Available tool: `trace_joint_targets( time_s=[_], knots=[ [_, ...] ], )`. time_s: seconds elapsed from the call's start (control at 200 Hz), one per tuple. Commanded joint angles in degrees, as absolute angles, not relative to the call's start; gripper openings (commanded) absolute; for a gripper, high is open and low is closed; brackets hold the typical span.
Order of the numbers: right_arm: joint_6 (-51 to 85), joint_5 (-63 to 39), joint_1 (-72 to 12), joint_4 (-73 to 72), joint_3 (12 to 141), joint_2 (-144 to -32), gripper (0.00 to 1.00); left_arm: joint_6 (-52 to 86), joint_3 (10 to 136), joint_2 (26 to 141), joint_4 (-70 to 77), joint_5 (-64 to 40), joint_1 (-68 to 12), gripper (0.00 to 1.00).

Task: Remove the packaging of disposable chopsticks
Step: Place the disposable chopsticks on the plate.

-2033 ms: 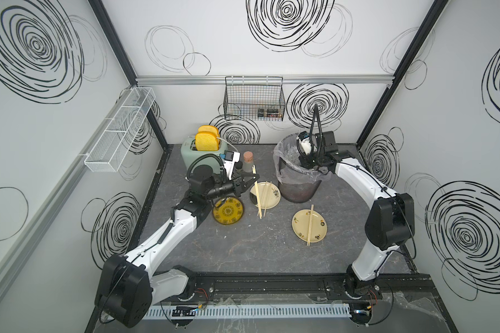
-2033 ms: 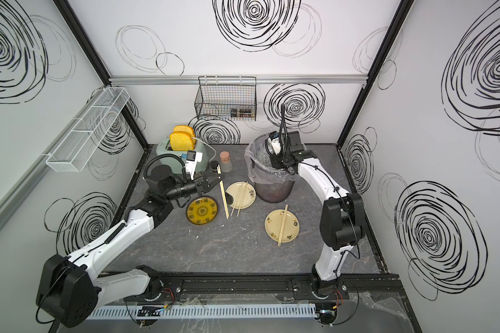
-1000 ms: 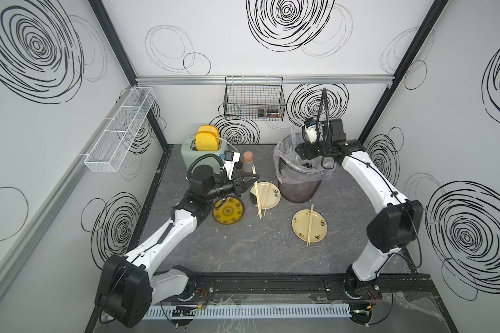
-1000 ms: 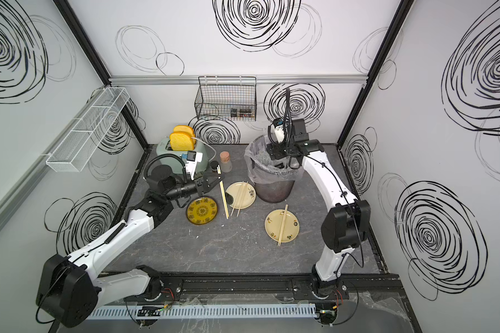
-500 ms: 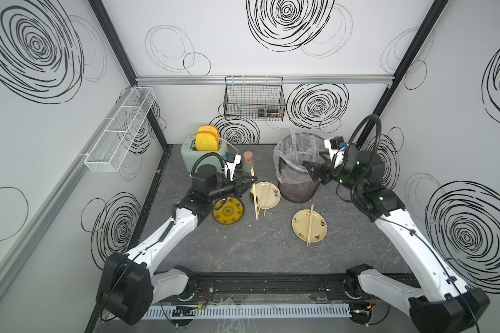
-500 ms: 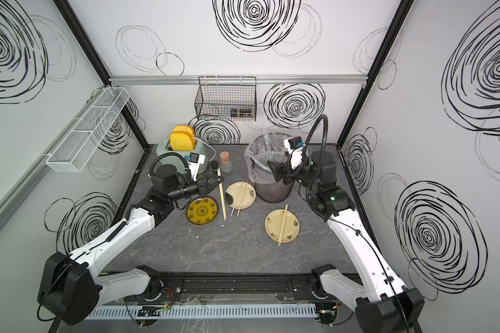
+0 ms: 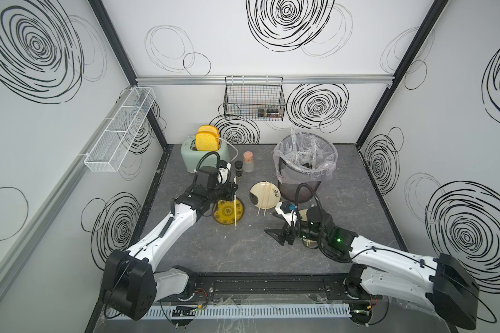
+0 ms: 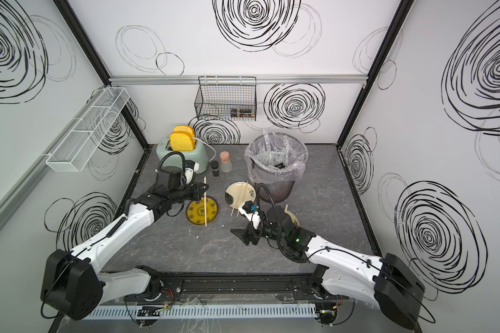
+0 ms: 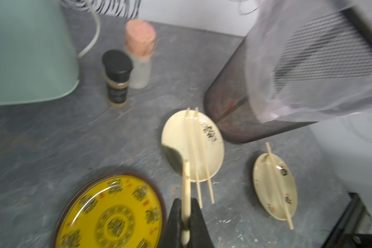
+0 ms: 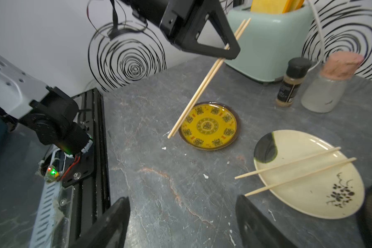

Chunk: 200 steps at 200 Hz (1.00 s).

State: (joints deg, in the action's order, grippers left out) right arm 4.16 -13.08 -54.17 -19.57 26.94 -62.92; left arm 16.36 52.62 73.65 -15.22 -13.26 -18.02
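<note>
The yellow plate lies empty below my left gripper, so my left gripper will tilt downward and lower to release the bare pair across the plate.
My left gripper (image 7: 233,193) is shut on a bare pair of disposable chopsticks (image 7: 235,210), which hangs tilted above the yellow plate (image 7: 224,214). The right wrist view shows that grip (image 10: 228,53) and the pair (image 10: 202,88) clearly. Another pair (image 7: 262,199) lies across the cream plate (image 7: 274,196), and more chopsticks (image 9: 275,171) rest on a small plate (image 9: 266,193) beside the bin. Crumpled clear packaging (image 7: 300,158) shows inside the lined mesh bin (image 7: 300,187). My right gripper (image 7: 277,236) stands open and empty low over the table's front middle.
A green toaster (image 7: 204,152) with two toast slices stands at the back left. A dark-capped spice jar (image 7: 238,168) and a cork-topped bottle (image 7: 248,161) stand beside it. A black wire basket (image 7: 254,98) and a white wire shelf (image 7: 122,132) hang on the walls.
My right arm left the bin and swung down to the front middle of the table, its gripper still open. The left gripper shifted the held pair leftward over the yellow plate.
</note>
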Motion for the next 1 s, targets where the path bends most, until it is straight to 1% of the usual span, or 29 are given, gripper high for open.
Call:
trace_joint_targets(
  time_s=[0.0,0.25,0.41,0.645,0.71,0.776,0.786,0.806,0.941,0.996],
  knots=[
    [3.57,-10.52,-55.35,-24.27,27.84,-66.85,0.78,11.45,57.35,78.83,-24.08,-3.19,-17.0,0.0],
    [3.86,-11.51,-55.72,-24.87,26.91,-71.45,0.78,9.23,66.64,94.87,-31.38,2.74,-17.44,0.0],
    [3.83,-11.75,-55.68,-24.81,27.26,-72.39,0.78,9.47,70.57,101.18,-32.52,5.86,-19.57,0.0],
    [3.69,-11.78,-56.09,-24.17,27.77,-73.39,0.79,9.86,73.81,107.55,-32.78,4.29,-20.05,0.0],
    [3.65,-11.51,-56.13,-24.08,27.85,-73.39,0.79,9.84,74.09,108.55,-32.87,4.39,-20.35,0.02],
    [3.6,-11.25,-56.09,-24.02,27.79,-73.43,0.79,9.79,74.13,109.19,-32.74,5.03,-20.56,0.03],
    [3.6,-11.25,-56.14,-24.0,27.8,-73.4,0.79,9.87,74.17,109.23,-32.71,5.13,-20.56,0.06],
    [3.6,-11.17,-56.13,-23.99,27.84,-73.38,0.79,9.85,74.18,109.37,-32.62,5.17,-20.53,0.08],
    [3.6,-11.07,-56.09,-23.91,27.78,-73.39,0.79,10.18,73.79,109.95,-31.92,5.05,-20.59,0.1],
    [3.6,-11.16,-56.11,-23.91,27.77,-73.47,0.79,10.27,73.73,109.95,-31.73,4.76,-20.58,0.14]
  ],
)
